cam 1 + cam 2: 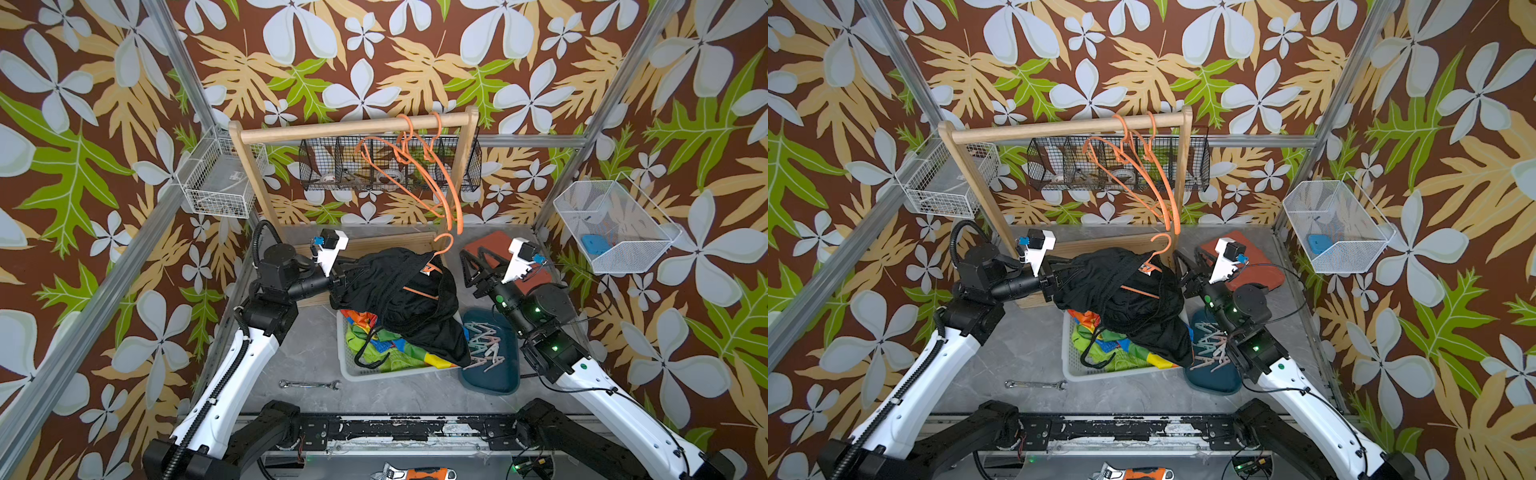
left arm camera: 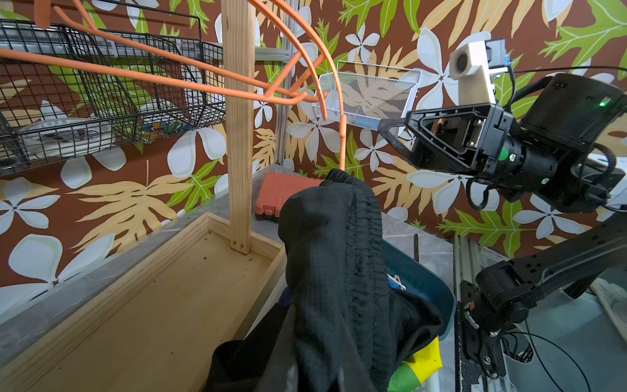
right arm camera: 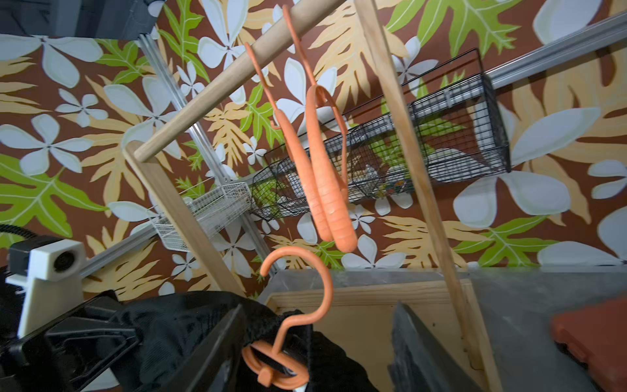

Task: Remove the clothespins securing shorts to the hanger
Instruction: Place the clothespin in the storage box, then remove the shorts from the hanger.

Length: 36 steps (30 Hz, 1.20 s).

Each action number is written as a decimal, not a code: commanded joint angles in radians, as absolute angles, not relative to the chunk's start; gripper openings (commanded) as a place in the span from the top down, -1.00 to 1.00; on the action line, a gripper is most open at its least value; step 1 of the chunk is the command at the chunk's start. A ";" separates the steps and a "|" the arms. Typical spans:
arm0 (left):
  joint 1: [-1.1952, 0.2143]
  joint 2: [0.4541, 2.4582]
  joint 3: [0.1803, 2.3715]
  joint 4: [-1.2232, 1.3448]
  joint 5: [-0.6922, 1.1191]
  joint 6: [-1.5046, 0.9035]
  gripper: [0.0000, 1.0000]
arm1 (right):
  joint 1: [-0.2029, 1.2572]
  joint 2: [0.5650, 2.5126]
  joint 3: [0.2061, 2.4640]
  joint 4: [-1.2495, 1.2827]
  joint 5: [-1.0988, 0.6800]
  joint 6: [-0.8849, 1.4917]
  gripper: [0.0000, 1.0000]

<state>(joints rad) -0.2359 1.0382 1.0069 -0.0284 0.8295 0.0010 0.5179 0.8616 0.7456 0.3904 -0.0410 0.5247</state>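
The orange hook's lower curve (image 1: pixel 449 247) (image 3: pixel 324 307) is bare above the shorts, so my right gripper will move toward the bunched shorts next and bring its open fingers around that part of the hook.
The black shorts (image 1: pixel 399 291) (image 1: pixel 1121 291) hang bunched on an orange hanger, whose hook (image 1: pixel 444 243) (image 3: pixel 305 298) sticks up over the white basket (image 1: pixel 353 374). My left gripper (image 1: pixel 345 274) (image 2: pixel 315 366) is shut on the black cloth (image 2: pixel 332 254), and its fingertips are buried in the folds. My right gripper (image 1: pixel 473 266) (image 3: pixel 317 342) stands open just right of the hook. In the right wrist view the hanger's neck lies between its two fingers (image 3: pixel 217 346). Several pale clothespins (image 1: pixel 484 347) (image 1: pixel 1210 345) lie heaped in a dark teal tray (image 1: pixel 494 378). Multicoloured shorts (image 1: pixel 374 345) fill the basket.
A wooden rack (image 1: pixel 353 126) with two bare orange hangers (image 1: pixel 415 166) stands behind, its base tray (image 2: pixel 169 288) beside my left gripper. A red case (image 1: pixel 494 249) lies under my right arm. A wrench (image 1: pixel 309 384) lies on the grey table. Wire baskets hang on the walls.
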 commanded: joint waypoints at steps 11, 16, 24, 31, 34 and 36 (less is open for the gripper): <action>-0.235 1.029 1.022 0.003 0.879 0.003 1.00 | 0.511 0.931 0.723 0.527 -0.171 0.531 -0.29; -0.236 1.025 1.025 0.000 0.897 0.005 1.00 | 0.493 0.990 0.743 0.565 -0.195 0.521 -0.27; -0.236 1.023 1.025 -0.004 0.902 0.009 1.00 | 0.477 1.067 0.769 0.637 -0.230 0.541 -0.07; -0.236 1.026 1.025 -0.003 0.904 0.010 1.00 | 0.478 1.088 0.782 0.650 -0.244 0.549 0.51; -0.235 1.026 1.023 -0.002 0.900 0.011 1.00 | 0.478 1.088 0.787 0.645 -0.254 0.550 0.69; -0.236 1.026 1.023 -0.002 0.896 0.011 1.00 | 0.478 1.088 0.787 0.644 -0.258 0.550 0.79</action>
